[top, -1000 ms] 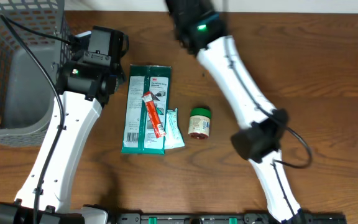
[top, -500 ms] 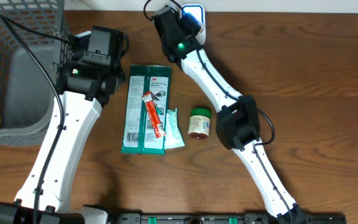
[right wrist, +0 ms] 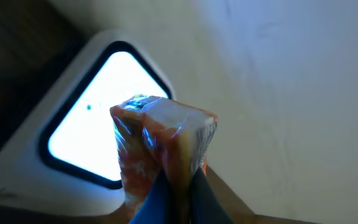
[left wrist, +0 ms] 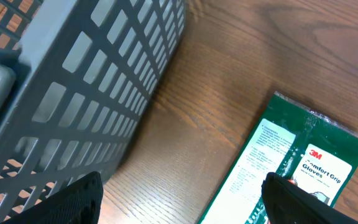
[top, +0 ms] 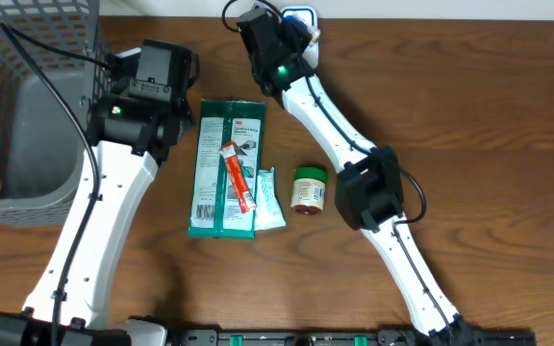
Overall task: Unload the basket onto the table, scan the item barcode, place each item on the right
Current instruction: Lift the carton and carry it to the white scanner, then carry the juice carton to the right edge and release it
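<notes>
The wood back from the robot's right gripper, far to the gripper's right in the overhead view, is empty. The right gripper will swing there next, off the scanner, and release the orange item.
My right gripper is shut on an orange item in clear crinkled wrap. The packet stands upright between the blue fingers, right in front of the scanner's lit window. From overhead, the right gripper sits at the table's far edge against the glowing white scanner, and a small sliver of the item shows there. My left gripper hangs open over bare wood, nothing between its black fingertips; overhead it is by the basket.
A grey mesh basket fills the far left, its wall close beside the left gripper. A green glove pack carries a red stick packet. A teal sachet and a small green-lidded jar lie mid-table.
A second ago the right arm was mid-swing and blurred; it has since settled with its gripper at the scanner. The left arm has not moved.
</notes>
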Robot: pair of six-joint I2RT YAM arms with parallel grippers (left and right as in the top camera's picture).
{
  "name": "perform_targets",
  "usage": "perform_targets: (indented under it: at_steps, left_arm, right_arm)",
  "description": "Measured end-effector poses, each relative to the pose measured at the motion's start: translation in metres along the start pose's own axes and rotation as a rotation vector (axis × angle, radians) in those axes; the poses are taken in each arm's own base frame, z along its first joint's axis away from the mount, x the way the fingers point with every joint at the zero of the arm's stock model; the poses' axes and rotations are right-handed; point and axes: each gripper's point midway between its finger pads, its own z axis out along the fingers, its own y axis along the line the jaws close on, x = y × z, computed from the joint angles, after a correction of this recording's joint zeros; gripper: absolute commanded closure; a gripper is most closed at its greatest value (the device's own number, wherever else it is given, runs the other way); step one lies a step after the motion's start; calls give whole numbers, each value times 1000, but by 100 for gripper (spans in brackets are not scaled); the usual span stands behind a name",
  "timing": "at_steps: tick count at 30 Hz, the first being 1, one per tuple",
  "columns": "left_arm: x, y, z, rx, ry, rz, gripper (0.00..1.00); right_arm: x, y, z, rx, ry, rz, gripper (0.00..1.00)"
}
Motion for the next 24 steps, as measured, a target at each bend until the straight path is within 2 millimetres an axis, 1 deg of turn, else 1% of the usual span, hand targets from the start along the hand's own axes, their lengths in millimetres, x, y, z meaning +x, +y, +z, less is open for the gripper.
perform_targets:
  at_steps: [6,17,21,23,24]
  left_arm:
    - [0,0,0,0,0,0,18]
    - [0,0,0,0,0,0,18]
    - [0,0,0,0,0,0,18]
    - [0,0,0,0,0,0,18]
    - [0,0,0,0,0,0,18]
  right_arm:
    - [7,-7,9,3,10,5,99]
    - [8,-6,11,-8,12,3,99]
    - [13,-8,8,-9,34,10,99]
    - [18,-11,3,-23,57,18,99]
    - [21,-16,-3,-35,69,26,99]
